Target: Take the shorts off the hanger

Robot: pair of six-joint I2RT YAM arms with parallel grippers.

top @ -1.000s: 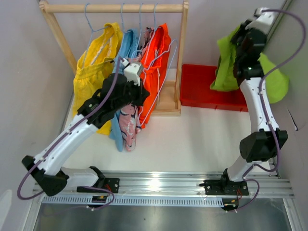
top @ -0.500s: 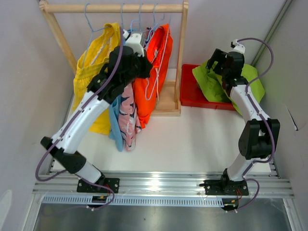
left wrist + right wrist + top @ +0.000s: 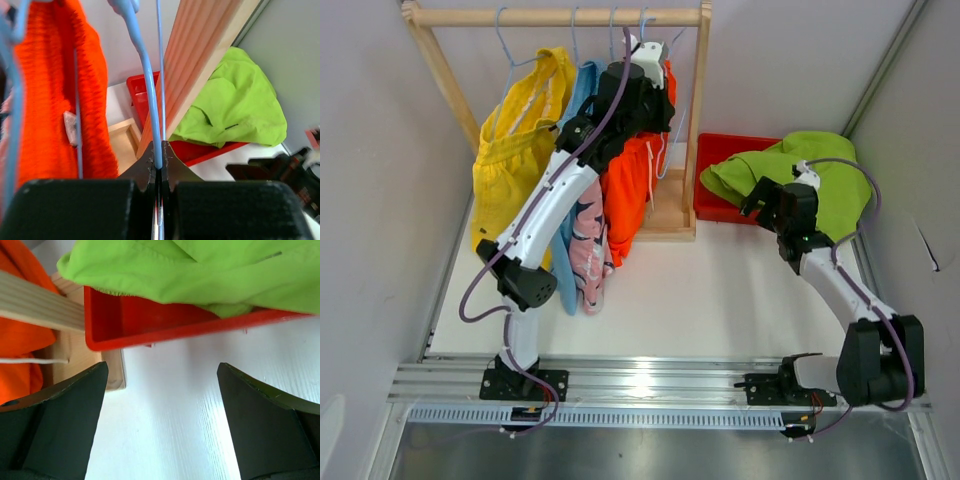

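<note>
My left gripper slides the empty hanger from beside the orange shorts along the rack's bar toward the post by the bin next, then opens.
Lime green shorts (image 3: pixel 810 170) lie heaped over the red bin (image 3: pixel 718 205); they also show in the left wrist view (image 3: pixel 235 107) and the right wrist view (image 3: pixel 200 270). Yellow shorts (image 3: pixel 515 140), light blue shorts (image 3: pixel 582 90), pink patterned shorts (image 3: pixel 585 250) and orange shorts (image 3: pixel 632 195) hang on the rack. High by the rail, my left gripper (image 3: pixel 645 52) is shut on a light blue wire hanger (image 3: pixel 146 80), beside the orange shorts (image 3: pixel 45 100). My right gripper (image 3: pixel 162 372) is open and empty, low over the white table in front of the bin (image 3: pixel 150 322).
The wooden rack's rail (image 3: pixel 560 17) and right post (image 3: pixel 698 110) stand just by the left gripper; the post (image 3: pixel 200 65) fills the middle of the left wrist view. Grey walls close in on both sides. A metal rail (image 3: pixel 650 380) runs along the near edge.
My right gripper opened and let the lime green shorts drop onto the red bin, then came down toward the table. My left arm carried the empty hanger to the rack's rail.
</note>
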